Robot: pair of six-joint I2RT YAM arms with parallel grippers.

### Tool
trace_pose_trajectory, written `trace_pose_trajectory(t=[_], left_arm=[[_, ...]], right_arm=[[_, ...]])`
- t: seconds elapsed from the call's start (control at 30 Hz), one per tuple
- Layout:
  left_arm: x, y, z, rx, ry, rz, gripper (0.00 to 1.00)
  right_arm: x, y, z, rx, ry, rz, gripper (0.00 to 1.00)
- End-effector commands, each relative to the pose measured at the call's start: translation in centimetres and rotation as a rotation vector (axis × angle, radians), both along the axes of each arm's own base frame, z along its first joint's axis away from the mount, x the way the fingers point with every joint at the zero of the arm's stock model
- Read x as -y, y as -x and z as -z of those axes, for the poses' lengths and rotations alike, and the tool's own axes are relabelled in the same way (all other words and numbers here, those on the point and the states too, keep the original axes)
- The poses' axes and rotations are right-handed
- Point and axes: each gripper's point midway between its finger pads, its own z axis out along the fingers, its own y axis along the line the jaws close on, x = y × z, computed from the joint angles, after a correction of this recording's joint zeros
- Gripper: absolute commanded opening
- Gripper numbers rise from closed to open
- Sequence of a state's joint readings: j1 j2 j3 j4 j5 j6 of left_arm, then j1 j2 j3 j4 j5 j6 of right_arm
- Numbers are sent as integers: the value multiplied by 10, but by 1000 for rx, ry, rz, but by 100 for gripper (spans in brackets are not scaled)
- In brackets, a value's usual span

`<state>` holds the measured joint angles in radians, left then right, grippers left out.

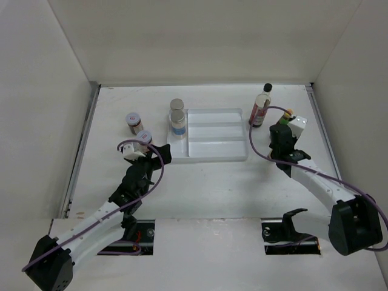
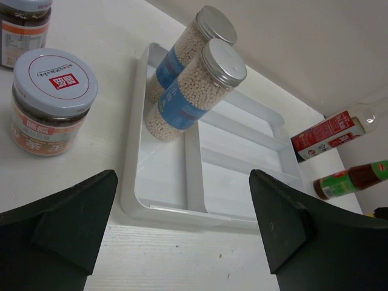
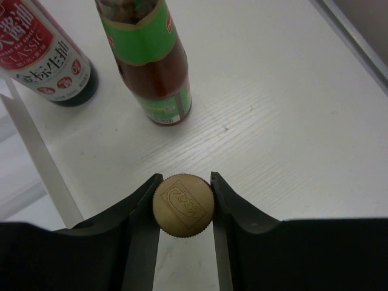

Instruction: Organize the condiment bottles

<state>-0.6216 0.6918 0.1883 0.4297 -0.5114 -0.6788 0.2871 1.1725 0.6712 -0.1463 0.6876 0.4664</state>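
Observation:
My right gripper lifts the small bottle across the tray next, to the left in the top view. Then it lowers the bottle into the shakers' section, whose near end (image 1: 178, 149) is empty.
My right gripper (image 3: 185, 177) is shut on the ribbed yellow cap of a small bottle (image 3: 182, 204), seen from straight above, with a finger touching each side. Just beyond it stand a green-labelled bottle (image 3: 154, 66) and a red-labelled, black-capped bottle (image 1: 260, 109). In the top view my right gripper (image 1: 282, 132) hides the small bottle. My left gripper (image 2: 182, 200) is open and holds nothing, near the tray's front left corner. Two grey-lidded shakers (image 2: 197, 91) stand in the tray's left compartment. A squat white-lidded jar (image 2: 53, 103) stands to the left, and another jar (image 2: 24, 24) behind it.
The white compartmented tray (image 1: 218, 153) lies mid-table, and its right compartments hold nothing. White walls close in the table at the back and both sides. The right wall runs close to the bottles beside my right gripper.

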Motion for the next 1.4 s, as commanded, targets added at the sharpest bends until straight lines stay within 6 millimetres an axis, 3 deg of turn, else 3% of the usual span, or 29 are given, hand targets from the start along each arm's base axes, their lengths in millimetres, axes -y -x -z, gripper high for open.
trace_pose_trajectory(t=[0.0, 0.1, 0.2, 0.3, 0.5, 0.67, 0.77, 0.87, 1.2, 1.3, 1.37], left_arm=[[-5, 0, -12, 43, 13, -14, 92], [-9, 1, -16, 58, 22, -24, 92], [-17, 1, -18, 56, 21, -52, 91], [-31, 0, -16, 38, 11, -118, 91], [-67, 0, -7, -9, -4, -271, 91], [-84, 1, 4, -47, 4, -330, 91], [-88, 0, 8, -57, 12, -337, 91], [-88, 0, 10, -62, 14, -333, 91], [-83, -5, 12, -76, 8, -324, 91], [-81, -8, 13, -88, -3, -321, 91], [-80, -8, 13, -91, -5, -321, 91]], right_arm=[[-3, -12, -49, 163, 7, 44, 35], [-25, -8, -80, 239, 41, -7, 33], [-70, -7, -109, 302, 28, -129, 33], [-141, -11, -128, 349, -31, -305, 33], [-296, -23, -150, 406, -119, -624, 33], [-382, -33, -152, 418, -90, -744, 32], [-412, -37, -141, 408, -71, -778, 33], [-428, -44, -123, 392, -64, -789, 33], [-448, -52, -61, 310, -27, -814, 37], [-447, -51, -55, 301, -31, -806, 46], [-443, -49, -63, 311, -48, -798, 60]])
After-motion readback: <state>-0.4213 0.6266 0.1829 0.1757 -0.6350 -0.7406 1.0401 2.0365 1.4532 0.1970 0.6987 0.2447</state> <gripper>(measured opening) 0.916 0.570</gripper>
